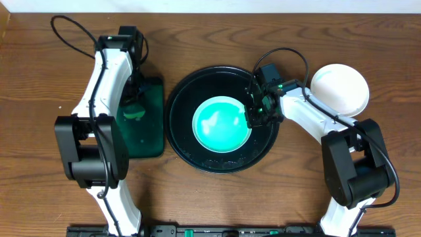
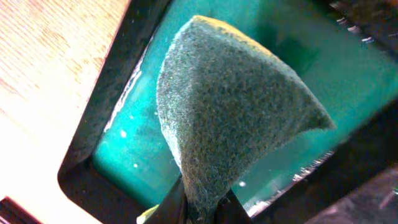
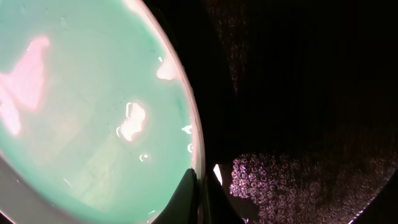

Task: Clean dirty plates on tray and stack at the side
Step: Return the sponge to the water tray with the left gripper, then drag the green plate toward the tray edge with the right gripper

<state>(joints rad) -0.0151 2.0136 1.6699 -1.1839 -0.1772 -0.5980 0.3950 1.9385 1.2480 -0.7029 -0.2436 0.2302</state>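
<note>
My left gripper should lower the bent green sponge onto the teal liquid in the rectangular tray and release it, since that liquid lies open right below it.
A plate smeared all over with teal-green lies in the middle of the black round tray. My right gripper is shut on that plate's right rim. In the right wrist view its fingers pinch the pale rim of the plate, with the wet black tray beside it. A clean white plate rests on the table to the right of the tray. My left gripper hangs over the green tray, shut on a green sponge that is bent into a cone above its fingers.
The rectangular dark-green tray with teal liquid lies just left of the black tray. Bare wood table surrounds both. Cables loop behind each arm.
</note>
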